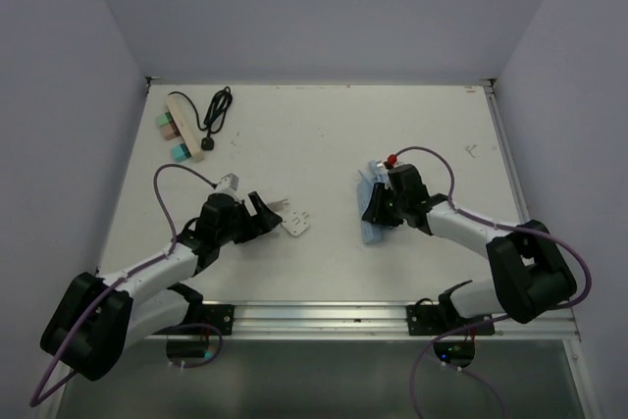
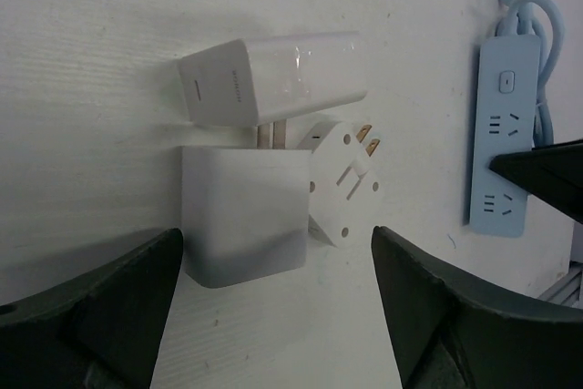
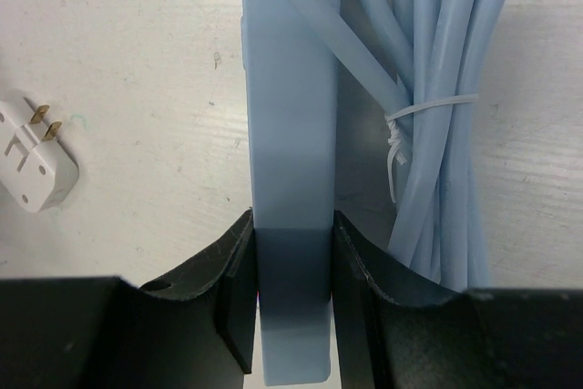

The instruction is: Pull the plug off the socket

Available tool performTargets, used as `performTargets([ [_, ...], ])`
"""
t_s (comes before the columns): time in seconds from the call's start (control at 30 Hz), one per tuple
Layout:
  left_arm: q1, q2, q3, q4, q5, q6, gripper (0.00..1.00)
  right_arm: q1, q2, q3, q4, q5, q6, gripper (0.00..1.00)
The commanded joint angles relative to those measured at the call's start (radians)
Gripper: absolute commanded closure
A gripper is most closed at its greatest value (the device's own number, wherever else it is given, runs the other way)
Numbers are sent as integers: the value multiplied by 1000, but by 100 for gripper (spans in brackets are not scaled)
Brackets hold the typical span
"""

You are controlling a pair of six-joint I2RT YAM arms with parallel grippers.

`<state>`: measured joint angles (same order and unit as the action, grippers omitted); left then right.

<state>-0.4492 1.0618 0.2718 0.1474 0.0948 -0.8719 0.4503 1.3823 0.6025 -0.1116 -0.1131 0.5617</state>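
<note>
Next, the right gripper carries the power strip to the right in the top view toward the side, onto bare table (image 1: 458, 186), as the plug already lies apart.
The plug lies loose on the table as a cluster of white pieces: a cube (image 2: 241, 216), a flat charger (image 2: 273, 75) behind it, and an adapter with two brass prongs (image 2: 344, 179) (image 1: 298, 224) (image 3: 36, 157). My left gripper (image 2: 276, 266) (image 1: 270, 215) stands open just short of the cube, touching nothing. The socket is a pale blue power strip (image 3: 291, 88) (image 2: 504, 134) (image 1: 370, 234), apart from the plug to the right. My right gripper (image 3: 291, 225) (image 1: 376, 208) is shut on the strip's broad sides. The strip's bundled blue cable (image 3: 437, 88) lies beside it.
A beige power strip (image 1: 183, 128) with coloured plugs and a coiled black cable (image 1: 216, 110) sits at the back left corner. White walls enclose the table on three sides. A metal rail (image 1: 324, 316) runs along the near edge.
</note>
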Motion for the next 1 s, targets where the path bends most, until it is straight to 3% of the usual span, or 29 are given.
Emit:
performTargets([
  [0.0, 6, -48, 67, -3, 57, 10, 12, -27, 43, 31, -143, 136, -17, 100],
  [0.17, 9, -138, 246, -267, -91, 108, 6, -99, 78, 98, -174, 162, -37, 100],
  [0.3, 12, -212, 357, -469, -265, 192, 0, -226, 96, 147, -207, 173, -48, 100],
  [0.53, 14, -356, 435, -629, -575, 321, 0, -427, 144, 235, -240, 178, -59, 100],
  [0.7, 14, -430, 425, -689, -595, 340, 0, -535, 210, 316, -273, 210, -75, 100],
  [0.9, 14, -467, 411, -677, -604, 358, 0, -575, 287, 419, -310, 283, -108, 100],
  [0.97, 14, -458, 412, -671, -596, 363, 0, -579, 316, 471, -326, 296, -124, 92],
])
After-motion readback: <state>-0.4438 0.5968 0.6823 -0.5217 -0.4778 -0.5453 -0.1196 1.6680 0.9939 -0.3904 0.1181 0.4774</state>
